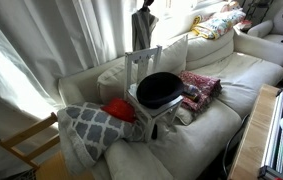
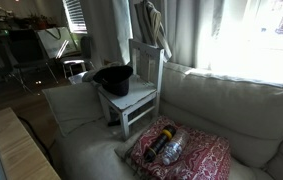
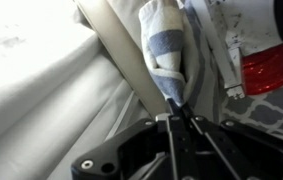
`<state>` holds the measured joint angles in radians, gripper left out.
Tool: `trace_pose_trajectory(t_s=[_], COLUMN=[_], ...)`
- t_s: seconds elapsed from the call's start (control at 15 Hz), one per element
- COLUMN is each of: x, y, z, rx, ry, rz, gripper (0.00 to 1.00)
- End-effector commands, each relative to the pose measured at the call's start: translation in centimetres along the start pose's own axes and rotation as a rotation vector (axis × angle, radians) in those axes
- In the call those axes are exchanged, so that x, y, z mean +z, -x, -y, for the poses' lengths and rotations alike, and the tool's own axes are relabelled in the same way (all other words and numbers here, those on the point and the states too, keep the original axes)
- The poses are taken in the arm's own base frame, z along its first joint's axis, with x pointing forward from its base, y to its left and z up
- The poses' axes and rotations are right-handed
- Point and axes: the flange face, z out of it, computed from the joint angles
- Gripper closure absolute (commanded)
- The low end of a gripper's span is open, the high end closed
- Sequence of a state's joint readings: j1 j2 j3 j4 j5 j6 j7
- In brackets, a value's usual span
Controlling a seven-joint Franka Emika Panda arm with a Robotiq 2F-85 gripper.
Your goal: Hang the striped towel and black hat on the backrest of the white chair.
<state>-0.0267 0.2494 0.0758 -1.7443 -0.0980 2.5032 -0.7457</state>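
Note:
My gripper moves down next and carries the towel's corner over the backrest's top bar toward the black hat [image 1: 160, 90], opening, since the towel's loose end [image 1: 141, 32] hangs behind the backrest.
My gripper [image 3: 177, 112] is shut on a corner of the striped towel [image 3: 164, 48], which hangs down from it in grey and white folds. In both exterior views the towel [image 1: 144, 24] [image 2: 153, 24] dangles above the backrest of the white chair [image 1: 141, 64] [image 2: 145, 62], which stands on the sofa. The black hat [image 1: 160, 90] [image 2: 113, 79] lies on the chair's seat and covers most of it. The gripper itself is at the top edge of an exterior view [image 1: 145, 6], mostly cut off by the picture's edge.
The cream sofa [image 1: 221, 105] holds a lattice-patterned pillow [image 1: 89, 125], a red object [image 1: 119, 110] and a red-pink patterned cloth [image 1: 200, 85] [image 2: 186, 153] with a dark bottle-like thing [image 2: 166, 146] on it. A tan wooden chair [image 1: 26, 146] stands beside the sofa. Curtains [image 1: 71, 35] hang behind.

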Motion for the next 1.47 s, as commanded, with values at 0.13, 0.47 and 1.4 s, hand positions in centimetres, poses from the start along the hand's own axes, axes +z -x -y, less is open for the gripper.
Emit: trace_pose_trajectory(t_s=[0.13,0.47,1.4], x=[0.7,1.6,1.4], y=[2.7,4.5,6.8], z=[5.7,8.4,8.4], rx=[-0.076,-0.118,-0.046], ry=[-0.261,-0.400,-0.360], rz=[0.051,0.108,0.195], gripper=[0.99,0.99,0.04])
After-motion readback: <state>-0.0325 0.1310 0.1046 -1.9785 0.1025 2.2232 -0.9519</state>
